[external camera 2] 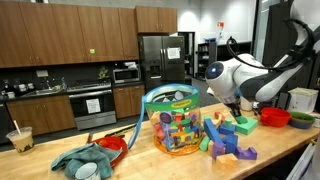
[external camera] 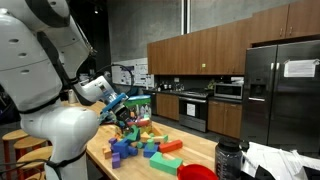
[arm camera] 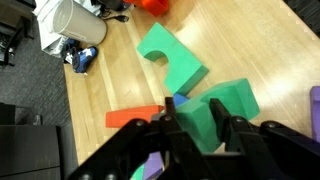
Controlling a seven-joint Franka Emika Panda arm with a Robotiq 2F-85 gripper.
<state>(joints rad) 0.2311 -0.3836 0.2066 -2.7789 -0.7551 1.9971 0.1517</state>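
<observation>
My gripper moves down slightly next, then shifts away from the notched block toward the tub, since the green block still hangs above the pile of coloured blocks (external camera: 140,140).
In the wrist view my gripper (arm camera: 198,128) is shut on a green foam block (arm camera: 197,112), with its black fingers (arm camera: 172,122) pressed against the block's two sides. It hangs a little above the wooden countertop (arm camera: 110,80). Just below and beyond it lie a green block with a notch (arm camera: 170,58), another green block (arm camera: 237,98), an orange flat block (arm camera: 135,117) and a small blue piece (arm camera: 180,100). In both exterior views the gripper (external camera: 117,104) (external camera 2: 236,106) hovers over the pile of coloured blocks (external camera: 140,140) (external camera 2: 232,140).
A clear tub of toys (external camera 2: 175,130) with a blue hoop stands mid-counter. Red bowl (external camera 2: 275,117) and green bowl (external camera 2: 300,119) sit behind the blocks. A teal cloth (external camera 2: 85,160), a drink cup (external camera 2: 18,138), a red bowl (external camera: 197,172) and a dark bottle (external camera: 228,158) are nearby.
</observation>
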